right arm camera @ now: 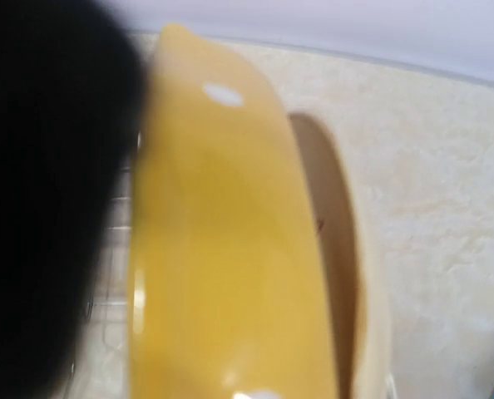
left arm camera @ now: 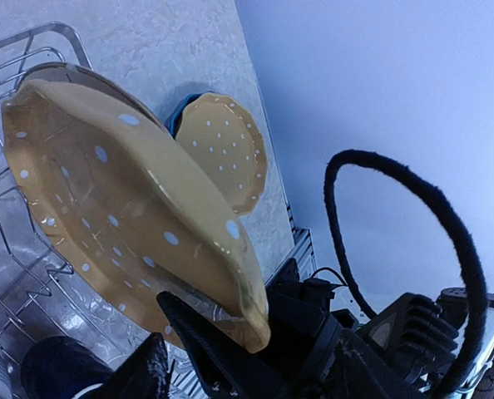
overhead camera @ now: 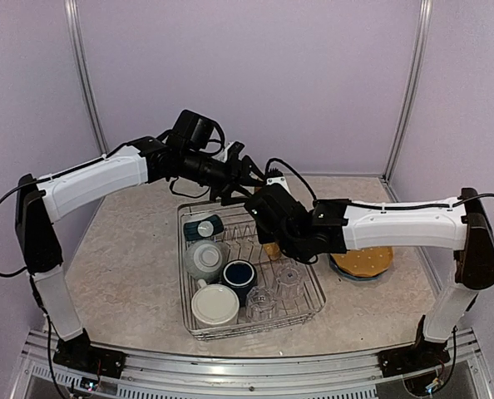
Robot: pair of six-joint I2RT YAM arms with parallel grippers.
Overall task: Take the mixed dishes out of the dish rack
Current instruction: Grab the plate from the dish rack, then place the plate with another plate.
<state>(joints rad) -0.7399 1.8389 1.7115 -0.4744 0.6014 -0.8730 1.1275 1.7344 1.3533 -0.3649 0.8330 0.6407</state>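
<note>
The robot's right gripper needs to swing over that stacked yellow plate (overhead camera: 367, 261) next, turn its plate level, lower it and release it, because a matching plate already lies flat beside the rack (overhead camera: 309, 303).
The dish rack (overhead camera: 309, 303) holds a small teal bowl (overhead camera: 204, 227), two cream mugs (overhead camera: 204, 258) (overhead camera: 214, 304), a navy mug (overhead camera: 239, 274) and two clear tumblers (overhead camera: 261, 303) (overhead camera: 288, 281). A yellow dotted plate (left arm camera: 122, 199) (right arm camera: 230, 266) stands tilted on edge over the rack's back right. My right gripper (overhead camera: 268, 224) is shut on its rim; one dark finger (right arm camera: 39, 208) blurs beside it. My left gripper (overhead camera: 245, 179) (left arm camera: 157, 316) is open just behind the plate, its fingers apart at the rim.
A second yellow dotted plate (overhead camera: 363, 262) (left arm camera: 222, 150) lies on a blue plate (left arm camera: 179, 112) on the table right of the rack. Both arms cross over the rack's back half. A black cable (left arm camera: 447, 224) loops near the left wrist.
</note>
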